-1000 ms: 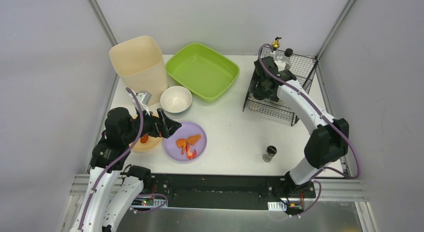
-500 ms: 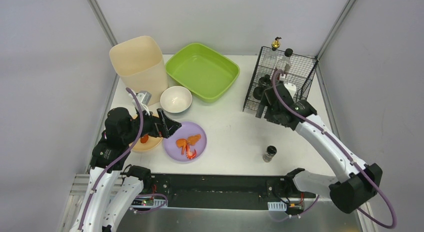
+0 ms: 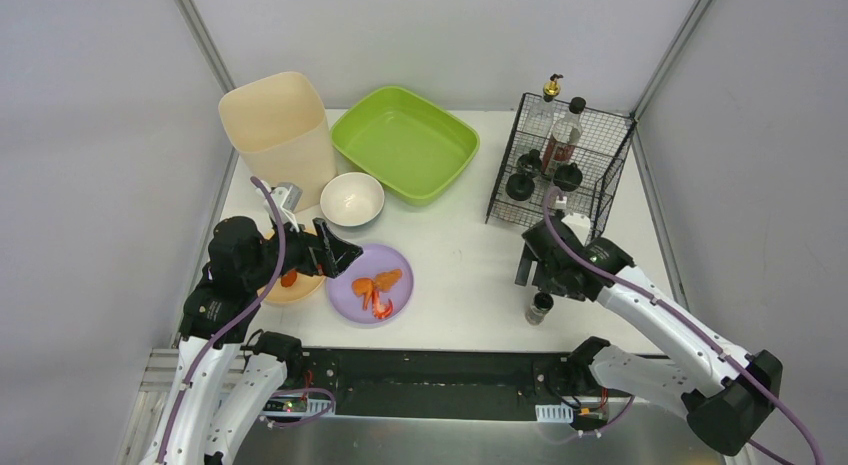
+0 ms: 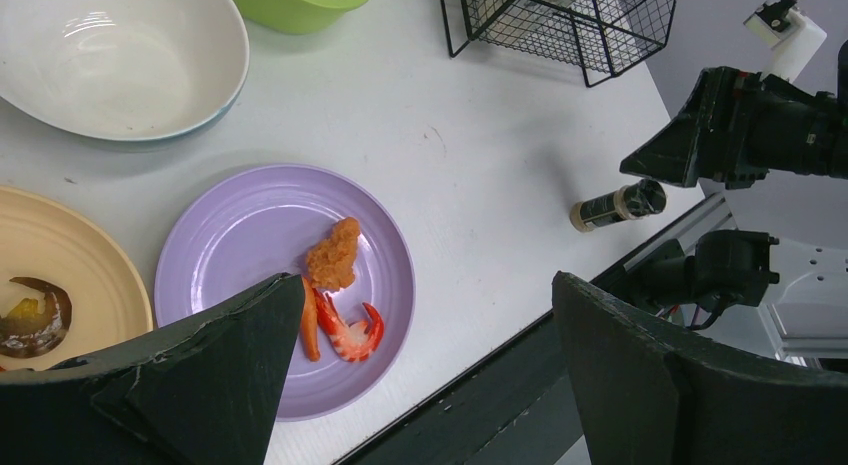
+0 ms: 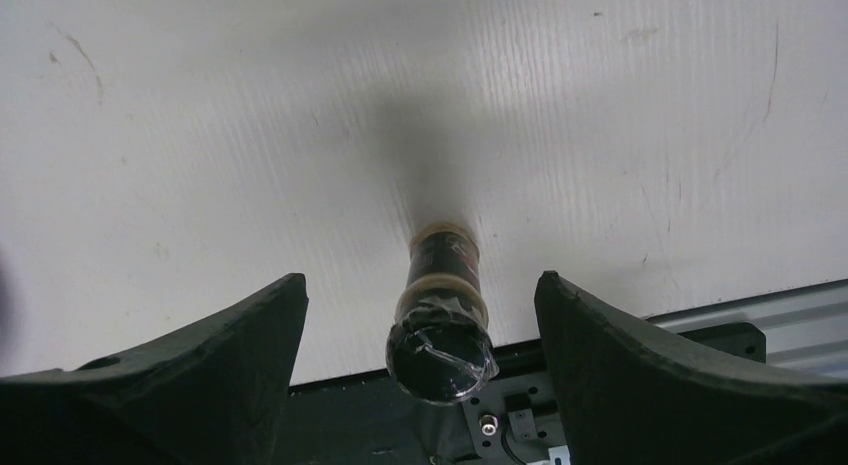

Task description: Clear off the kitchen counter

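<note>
The spice jar stands upright with its cap facing my open fingers, so my right gripper should next move back and down onto the spice jar's black cap [image 3: 542, 301] [image 5: 440, 353] and close.
The kitchen counter [image 3: 460, 245] is a white tabletop. A purple plate [image 3: 345, 303] with a shrimp [image 3: 380, 305] and a fried piece lies near its front left. My left gripper [image 3: 340, 253] is open and empty, hovering over the plate's left edge; in the left wrist view [image 4: 428, 285] the plate [image 4: 240, 235] and shrimp [image 4: 345, 330] lie below the fingers. A small dark spice jar [image 3: 540, 307] stands near the front edge. My right gripper [image 3: 537, 275] is open just above it; in the right wrist view [image 5: 420, 280] the jar [image 5: 445, 305] stands between the fingers, untouched.
A tan plate [image 3: 300, 290] with food scraps lies under my left arm. A white bowl [image 3: 352, 198], a beige bin [image 3: 280, 125] and a green tray [image 3: 405, 140] stand at the back left. A black wire rack [image 3: 560, 170] holding bottles stands at the back right.
My right arm has drawn back from the wire rack toward the front edge and now hangs over the spice jar. The left arm has not moved.
</note>
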Motion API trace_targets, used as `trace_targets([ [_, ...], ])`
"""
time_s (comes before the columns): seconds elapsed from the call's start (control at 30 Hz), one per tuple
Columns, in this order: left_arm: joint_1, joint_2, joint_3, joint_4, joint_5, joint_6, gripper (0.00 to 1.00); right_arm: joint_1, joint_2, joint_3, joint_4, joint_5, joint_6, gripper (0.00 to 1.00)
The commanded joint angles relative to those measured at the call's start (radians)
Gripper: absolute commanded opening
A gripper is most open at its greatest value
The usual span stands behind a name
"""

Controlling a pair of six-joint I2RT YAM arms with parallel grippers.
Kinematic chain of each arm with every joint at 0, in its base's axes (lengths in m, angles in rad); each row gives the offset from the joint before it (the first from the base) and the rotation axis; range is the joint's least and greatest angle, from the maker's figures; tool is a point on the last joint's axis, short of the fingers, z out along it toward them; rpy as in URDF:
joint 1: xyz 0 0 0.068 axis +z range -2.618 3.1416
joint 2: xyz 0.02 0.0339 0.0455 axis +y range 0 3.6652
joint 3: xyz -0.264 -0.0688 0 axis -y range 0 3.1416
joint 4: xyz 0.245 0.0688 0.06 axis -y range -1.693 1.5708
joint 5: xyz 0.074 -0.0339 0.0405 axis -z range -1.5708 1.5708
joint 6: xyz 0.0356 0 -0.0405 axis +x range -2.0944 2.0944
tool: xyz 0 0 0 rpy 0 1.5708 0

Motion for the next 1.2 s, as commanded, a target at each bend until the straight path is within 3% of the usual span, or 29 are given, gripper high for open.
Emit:
trace_targets([
  [0.0,0.013,-0.008,0.0,0.033,0.021,-0.003,1.0,0.058,-0.03,-0.002,-0.063,0.024,0.09,0.87],
  [0.43,0.013,-0.005,0.0,0.032,0.026,-0.005,1.0,0.171,-0.027,-0.018,-0.148,0.082,0.247,0.87],
  [0.77,0.011,-0.005,0.001,0.033,0.026,-0.006,1.0,0.194,-0.033,-0.064,-0.137,0.091,0.317,0.8],
  [1.03,0.013,-0.006,0.001,0.033,0.029,-0.005,1.0,0.207,-0.029,-0.074,-0.126,0.083,0.322,0.62],
  [1.17,0.012,-0.005,0.001,0.033,0.028,-0.006,1.0,0.221,-0.032,-0.069,-0.119,0.079,0.322,0.45],
])
